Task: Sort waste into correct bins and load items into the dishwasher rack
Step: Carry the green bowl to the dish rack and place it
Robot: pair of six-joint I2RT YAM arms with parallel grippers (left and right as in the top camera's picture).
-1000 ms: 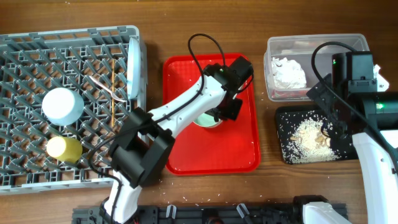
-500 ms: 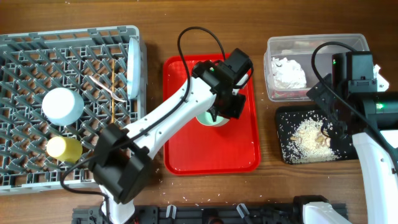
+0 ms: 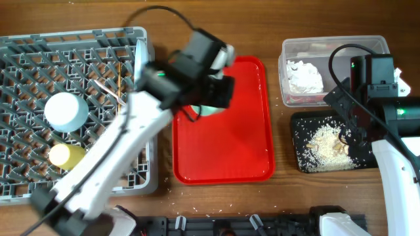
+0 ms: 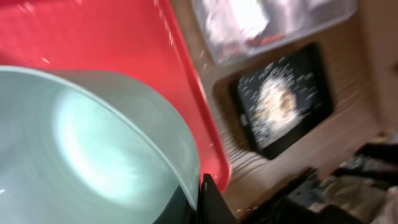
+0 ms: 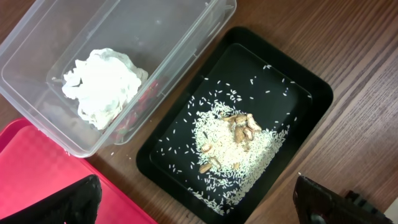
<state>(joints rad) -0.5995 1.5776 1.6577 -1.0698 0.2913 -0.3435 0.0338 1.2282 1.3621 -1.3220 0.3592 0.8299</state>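
Observation:
The left gripper should swing past the plate, turn the bowl it holds over and lower it at the rack's empty wires beyond the upside-down bowl (image 3: 64, 67).
My left gripper (image 3: 209, 103) is shut on the rim of a pale green bowl (image 3: 205, 109), held above the left side of the red tray; the bowl fills the lower left of the left wrist view (image 4: 81, 143). The grey dishwasher rack (image 3: 72, 39) holds a pale blue bowl (image 3: 65, 111) upside down, a yellow-green cup (image 3: 67, 156), a pale blue plate (image 3: 140, 71) on edge, chopsticks (image 3: 118, 98) and a white fork (image 3: 108, 88). The clear tub (image 3: 367, 46) holds a crumpled napkin (image 5: 102, 84) and a red scrap (image 5: 146, 99). The black tray (image 5: 311, 93) holds rice and beige scraps (image 5: 233, 140). My right gripper (image 5: 196, 205) is open and empty above the black tray.
The red serving tray (image 3: 230, 144) lies in the middle between the rack and the bins. Loose rice grains lie on the wood around the black tray and near the front edge. The right arm's cable loops over the clear tub.
My left arm has lifted the bowl off the red tray. The right arm has not moved.

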